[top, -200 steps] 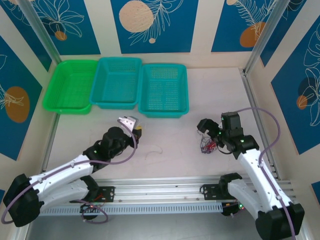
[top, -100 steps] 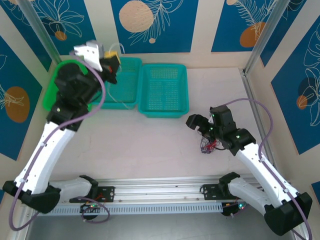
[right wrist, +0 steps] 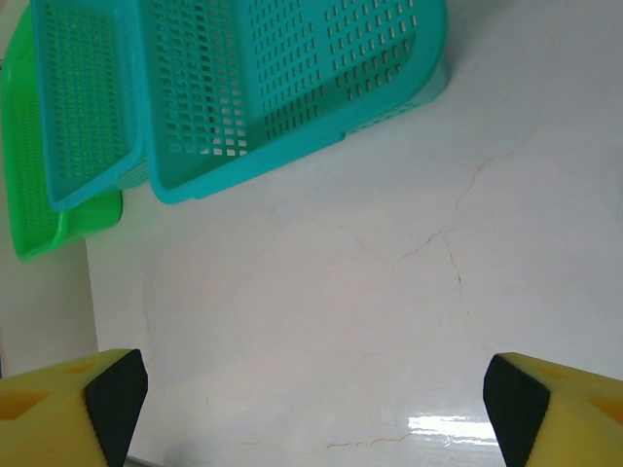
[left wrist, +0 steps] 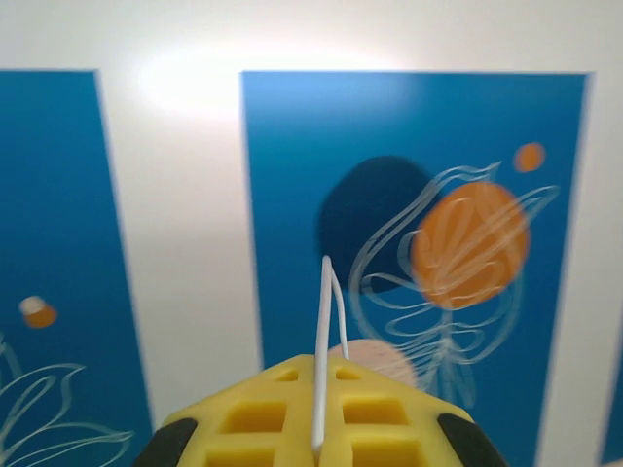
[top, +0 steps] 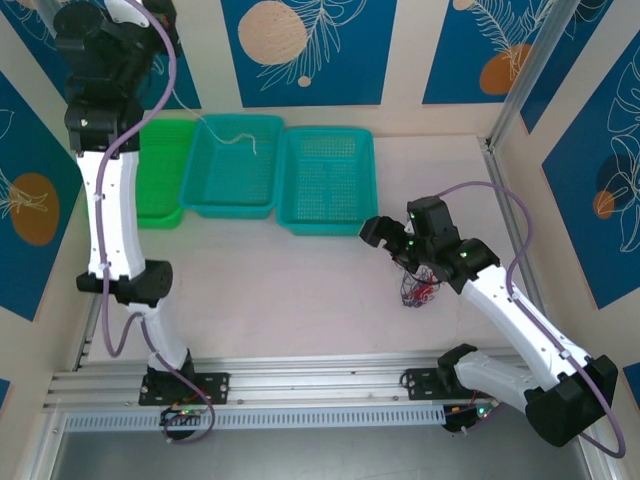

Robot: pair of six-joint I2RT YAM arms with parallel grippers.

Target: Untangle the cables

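Note:
The whitish cable's end dangles over the middle teal basket, so my left gripper swings aside next and comes down over the green basket below it.
My left gripper [left wrist: 321,375] is raised high at the back left and is shut on the whitish cable [left wrist: 322,321], which stands up as a thin loop between the yellow fingers [left wrist: 243,418]. In the top view the free end of that whitish cable [top: 236,136] dangles over the middle teal basket [top: 203,195]. A small knot of red and dark cables [top: 417,291] lies on the table at the right. My right gripper [top: 385,233] hovers just left of and behind the knot, open, with bare table between its fingers [right wrist: 68,404].
Three baskets stand in a row at the back: green [top: 158,215], teal in the middle, and teal on the right [top: 366,180]. The right wrist view shows the right teal basket [right wrist: 292,156] ahead. A metal rail [top: 300,375] runs along the near edge.
My left arm has swung from low over the table up to the back left corner, lifting the whitish cable over the baskets. The right gripper has shifted slightly left and back from the knot.

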